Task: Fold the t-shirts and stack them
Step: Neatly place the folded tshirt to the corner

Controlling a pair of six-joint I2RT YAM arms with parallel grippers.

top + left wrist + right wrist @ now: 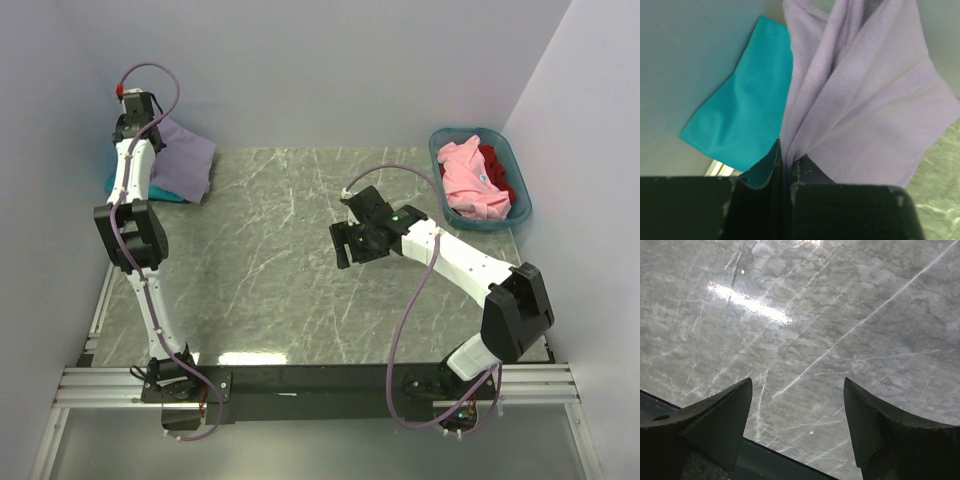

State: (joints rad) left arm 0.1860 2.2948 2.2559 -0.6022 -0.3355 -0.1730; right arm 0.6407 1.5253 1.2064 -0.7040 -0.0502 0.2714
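Observation:
My left gripper holds the fold and should next move toward the nearby side wall and let go of the fold over the teal t-shirt (750, 102), because teal still shows uncovered on that side.
My left gripper (152, 128) is at the far left corner, shut on a bunched fold of the lavender t-shirt (186, 155). In the left wrist view the lavender t-shirt (865, 100) fans out from the pinched jaws of the left gripper (786, 156). A teal t-shirt (745, 115) lies flat under it, and its edge (165, 194) peeks out below the lavender cloth. My right gripper (342, 247) hovers over the middle of the table, open. In the right wrist view the right gripper (797, 385) has only bare marble between its fingers. A pink t-shirt (470, 182) and a red one (498, 168) lie in the basket.
The teal-blue plastic basket (521, 190) stands at the far right corner. Grey walls close the table on the left, back and right. The marble tabletop (270, 270) spans the middle, with a metal rail (300, 385) along the near edge.

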